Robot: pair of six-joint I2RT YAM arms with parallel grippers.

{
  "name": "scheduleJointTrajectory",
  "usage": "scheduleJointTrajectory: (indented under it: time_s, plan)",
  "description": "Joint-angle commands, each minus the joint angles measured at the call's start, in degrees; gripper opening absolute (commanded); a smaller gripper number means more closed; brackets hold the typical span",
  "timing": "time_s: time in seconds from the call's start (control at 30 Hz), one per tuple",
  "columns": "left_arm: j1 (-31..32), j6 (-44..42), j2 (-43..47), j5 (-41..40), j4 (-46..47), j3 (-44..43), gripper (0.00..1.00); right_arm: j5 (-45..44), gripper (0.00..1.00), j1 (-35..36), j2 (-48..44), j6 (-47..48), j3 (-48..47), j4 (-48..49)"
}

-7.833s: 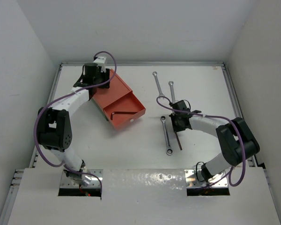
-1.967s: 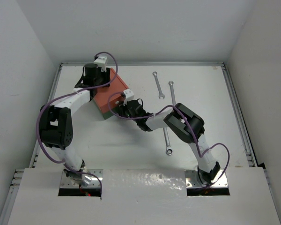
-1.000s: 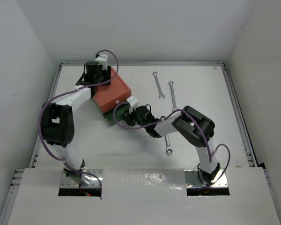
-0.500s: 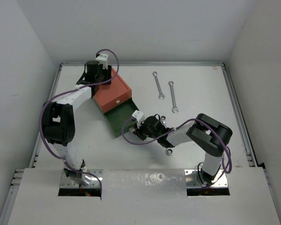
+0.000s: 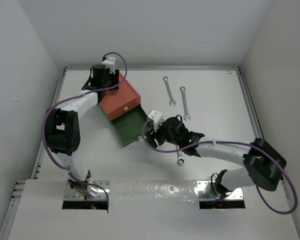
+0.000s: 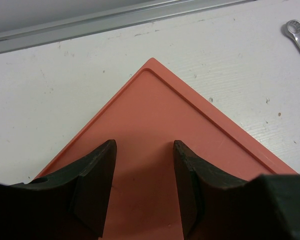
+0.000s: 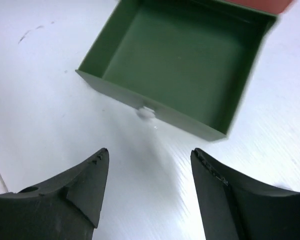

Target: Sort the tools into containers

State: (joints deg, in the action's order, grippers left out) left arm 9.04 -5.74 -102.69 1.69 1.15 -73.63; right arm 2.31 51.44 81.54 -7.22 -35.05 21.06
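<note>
The green drawer stands open and empty, so the right gripper moves away from the drawer's knob and lowers to the third wrench's handle next.
The containers are a small box with an orange-red top and a dark green lower drawer, which is pulled out toward the front. The green drawer shows nothing inside, and its white knob is free. My right gripper is open just in front of the knob, touching nothing; the top view has this gripper at the drawer's front right. My left gripper stands over the orange top with nothing between its jaws. Two silver wrenches lie behind the right arm. A third wrench is partly hidden under it.
The left arm curves along the table's left side to the box's back corner. One wrench end shows at the left wrist view's top right. A metal rail borders the table at the back, with white walls around.
The green drawer has slid out from under the orange one, pulled by my right gripper. That gripper has since let go of the knob, opened, and backed off slightly. The left gripper has stayed put.
</note>
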Motion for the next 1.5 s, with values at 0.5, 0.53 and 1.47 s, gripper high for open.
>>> scheduleJointTrajectory:
  time_s: [0.5, 0.53, 1.47]
  plan:
    - [0.4, 0.9, -2.8, 0.4, -13.3, 2.3, 0.47, -5.4, 0.7, -17.9, 5.9, -9.7, -7.8, -40.0]
    - [0.4, 0.9, -2.6, 0.3, -13.3, 2.4, 0.47, -5.6, 0.7, -17.9, 7.5, -9.6, -7.7, -39.8]
    - [0.4, 0.6, -2.5, -0.2, -13.5, 1.7, 0.47, -7.9, 0.0, -15.3, 6.7, -6.7, -2.7, -28.7]
